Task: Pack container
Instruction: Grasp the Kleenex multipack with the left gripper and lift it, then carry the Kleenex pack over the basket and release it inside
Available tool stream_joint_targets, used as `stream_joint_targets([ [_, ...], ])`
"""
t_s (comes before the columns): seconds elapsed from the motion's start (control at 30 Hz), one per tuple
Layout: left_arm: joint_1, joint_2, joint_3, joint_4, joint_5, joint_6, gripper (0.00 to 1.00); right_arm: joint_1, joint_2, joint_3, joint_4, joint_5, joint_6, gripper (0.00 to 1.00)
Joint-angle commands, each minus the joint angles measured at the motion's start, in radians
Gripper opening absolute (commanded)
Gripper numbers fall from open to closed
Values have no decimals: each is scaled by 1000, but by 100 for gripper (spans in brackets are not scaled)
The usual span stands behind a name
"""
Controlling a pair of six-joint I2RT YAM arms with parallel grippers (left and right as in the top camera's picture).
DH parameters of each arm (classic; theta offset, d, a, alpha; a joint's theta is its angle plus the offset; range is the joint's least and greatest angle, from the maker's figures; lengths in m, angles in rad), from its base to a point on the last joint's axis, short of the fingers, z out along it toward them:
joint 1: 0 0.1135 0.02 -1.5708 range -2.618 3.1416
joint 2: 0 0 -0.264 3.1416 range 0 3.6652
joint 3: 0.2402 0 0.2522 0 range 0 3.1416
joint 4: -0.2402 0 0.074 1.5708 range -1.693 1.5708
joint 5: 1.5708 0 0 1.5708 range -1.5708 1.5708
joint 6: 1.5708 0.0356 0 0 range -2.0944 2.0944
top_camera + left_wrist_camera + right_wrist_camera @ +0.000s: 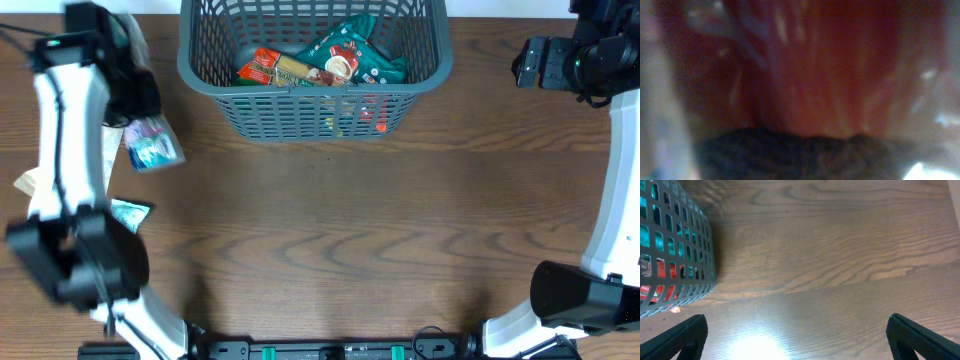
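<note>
I will next carry the clear packet up over the basket's nearest side rim with my left gripper, then down toward the red packet inside.
The dark grey basket stands at the back middle of the table and holds several packets, red, yellow and green. Its lattice wall shows at the left of the right wrist view. My left gripper is at the back left, left of the basket, shut on a clear packet with blue and pink print that hangs below it above the table. The left wrist view is filled by a blurred red-orange surface close to the lens. My right gripper is open and empty, right of the basket.
A teal packet lies on the table at the left, beside my left arm. A pale packet lies at the left edge. The brown wooden table runs in front of the basket.
</note>
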Motion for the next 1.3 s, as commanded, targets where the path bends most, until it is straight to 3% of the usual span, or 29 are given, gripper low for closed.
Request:
stream_joint_targets([
  [0.0, 4, -141, 94, 20, -4, -6, 6, -8, 9, -4, -2, 11, -13, 99],
  [0.13, -33, -250, 205, 77, 13, 26, 6, -8, 9, -4, 0, 11, -13, 99],
  [0.27, -149, -307, 273, 183, 122, 257, 6, -8, 9, -4, 9, 11, -13, 99],
  [0.43, -324, -295, 283, 301, 122, 639, 6, -16, 9, -4, 11, 10, -24, 99],
  [0.5, -370, -272, 283, 348, 131, 719, 6, -18, 9, -4, 11, 10, -24, 99],
  [0.6, -413, -228, 283, 362, 208, 965, 6, -16, 9, -4, 11, 6, -27, 99],
  [0.67, -428, -190, 283, 366, 219, 1054, 6, -16, 9, -4, 10, 6, -27, 99],
  [1.27, -432, 177, 282, 380, 218, 1066, 6, -21, 9, -4, -7, 6, -27, 99],
])
